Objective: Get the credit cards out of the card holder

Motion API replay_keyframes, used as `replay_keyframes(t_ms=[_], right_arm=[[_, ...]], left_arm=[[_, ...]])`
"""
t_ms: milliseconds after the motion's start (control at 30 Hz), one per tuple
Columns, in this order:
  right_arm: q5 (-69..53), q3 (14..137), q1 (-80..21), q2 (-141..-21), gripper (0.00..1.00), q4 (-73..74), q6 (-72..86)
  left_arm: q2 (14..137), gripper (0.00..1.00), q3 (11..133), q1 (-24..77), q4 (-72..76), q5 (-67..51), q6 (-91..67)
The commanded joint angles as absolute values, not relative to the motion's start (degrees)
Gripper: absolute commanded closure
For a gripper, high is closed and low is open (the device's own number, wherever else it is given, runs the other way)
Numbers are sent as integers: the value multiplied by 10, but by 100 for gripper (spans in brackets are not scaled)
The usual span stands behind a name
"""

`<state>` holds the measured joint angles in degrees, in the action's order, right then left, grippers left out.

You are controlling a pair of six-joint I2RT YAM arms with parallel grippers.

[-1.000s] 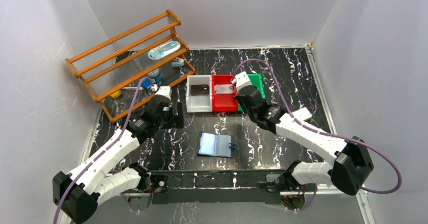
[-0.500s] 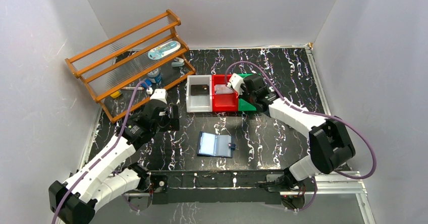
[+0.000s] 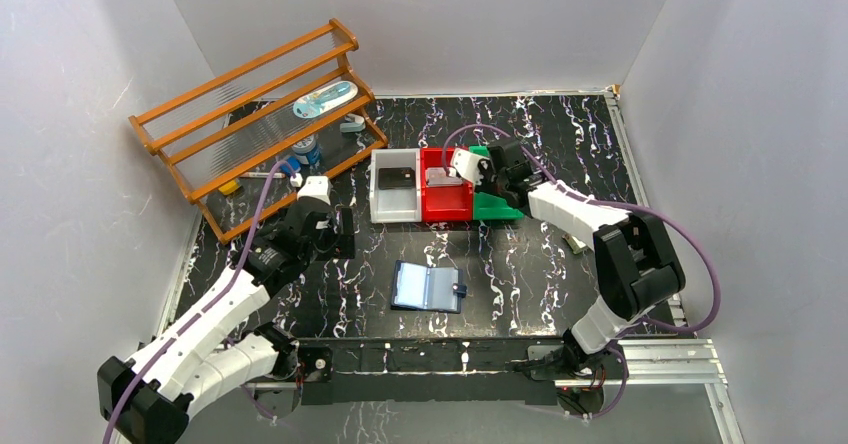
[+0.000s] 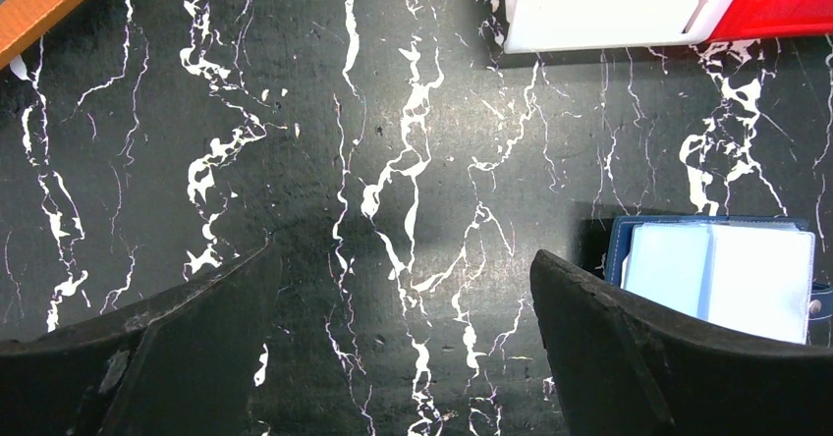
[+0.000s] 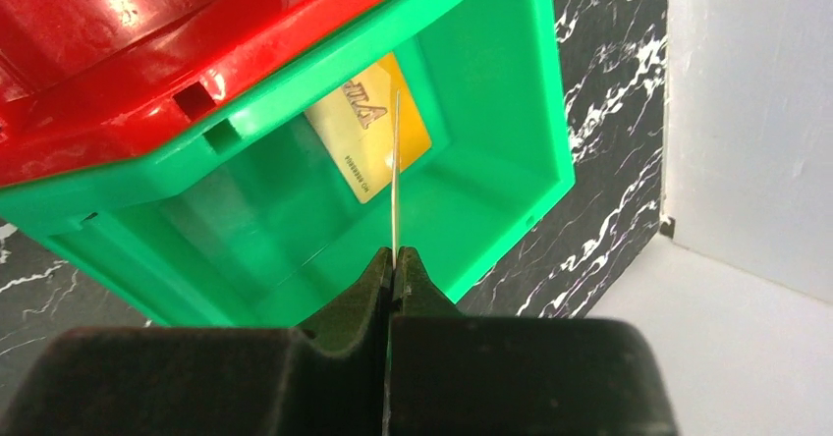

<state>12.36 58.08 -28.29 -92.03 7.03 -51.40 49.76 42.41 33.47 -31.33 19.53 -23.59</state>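
Note:
My right gripper should go down into the green bin point(image 3: 497, 206), then release the thin credit card over the gold one.
The card holder point(image 3: 428, 286) lies open on the table, light blue inside, and shows at the right of the left wrist view point(image 4: 717, 279). My left gripper point(image 3: 338, 232) point(image 4: 403, 259) hovers open over bare table to its left. My right gripper point(image 3: 503, 172) point(image 5: 394, 254) is shut on a thin credit card point(image 5: 396, 171), seen edge-on above the green bin point(image 5: 511, 92) point(image 3: 497, 206). A gold credit card point(image 5: 359, 127) lies inside that bin. A black card point(image 3: 396, 177) lies in the white bin point(image 3: 393, 206). A silvery card point(image 3: 441, 176) lies in the red bin point(image 3: 446, 202).
The three bins stand side by side behind the holder. A wooden rack point(image 3: 250, 114) with small items stands at the back left, close to my left arm. White walls close the table at the back and both sides.
My right arm folded its elbow back and turned its wrist down over the green bin, still holding the card. The left arm drew back a little to the left.

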Motion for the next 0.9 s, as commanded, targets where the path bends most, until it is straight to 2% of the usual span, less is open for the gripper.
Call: replay_keyframes(t_ms=[0, 767, 833, 867], right_arm=[[66, 608, -275, -923, 100, 8, -561], [46, 690, -256, -1071, 99, 77, -629], [40, 688, -255, -1074, 97, 95, -635], [23, 686, -253, -1068, 91, 115, -633]], left_arm=[[502, 2, 424, 331, -311, 201, -230], [526, 2, 428, 324, -319, 189, -238], [538, 2, 431, 321, -318, 183, -235], [541, 2, 430, 320, -317, 176, -233]])
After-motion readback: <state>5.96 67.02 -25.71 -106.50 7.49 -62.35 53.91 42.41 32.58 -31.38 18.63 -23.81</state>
